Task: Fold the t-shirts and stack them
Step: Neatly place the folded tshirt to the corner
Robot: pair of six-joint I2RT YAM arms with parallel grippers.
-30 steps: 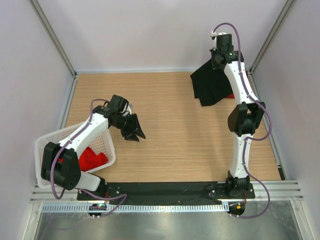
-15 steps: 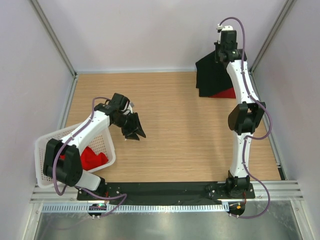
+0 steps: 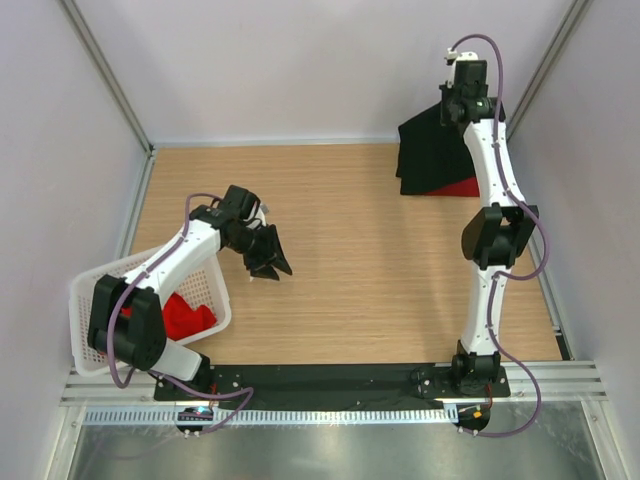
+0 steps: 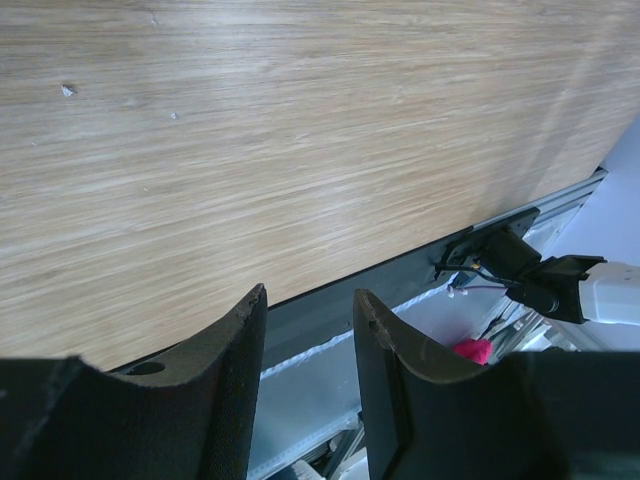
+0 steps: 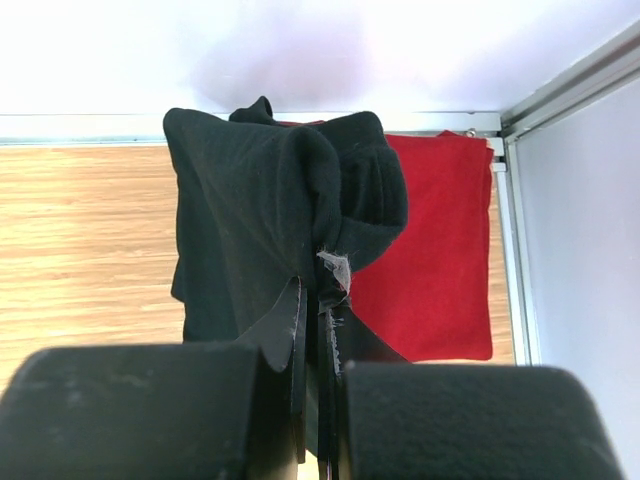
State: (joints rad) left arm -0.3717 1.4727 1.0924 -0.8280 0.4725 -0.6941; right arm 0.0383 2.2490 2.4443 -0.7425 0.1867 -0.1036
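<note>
The folded red t-shirt's uncovered cloth [image 3: 463,187] [image 5: 437,245] lies below the black t-shirt's edge, on the right in the wrist view, so I will move my right gripper down toward that side and let go of the edge.
My right gripper [image 3: 464,108] [image 5: 318,290] is shut on a bunched edge of the black t-shirt [image 3: 430,150] [image 5: 250,215], which hangs from it in the back right corner. Below it a folded red t-shirt [image 3: 456,187] [image 5: 435,260] lies flat on the wooden table, and the black cloth drapes over its left part. Another red t-shirt [image 3: 185,315] lies crumpled in the white basket [image 3: 100,285] at the near left. My left gripper [image 3: 268,262] [image 4: 310,305] hovers open over bare table beside the basket, with nothing between its fingers.
White walls with metal corner posts [image 3: 530,80] close in the table at the back and sides. The black base rail [image 3: 330,378] [image 4: 400,275] runs along the near edge. Bare wood [image 3: 350,250] lies between the two arms.
The right arm has carried the black t-shirt further back and to the right, over the red one in the corner. The left arm has barely shifted.
</note>
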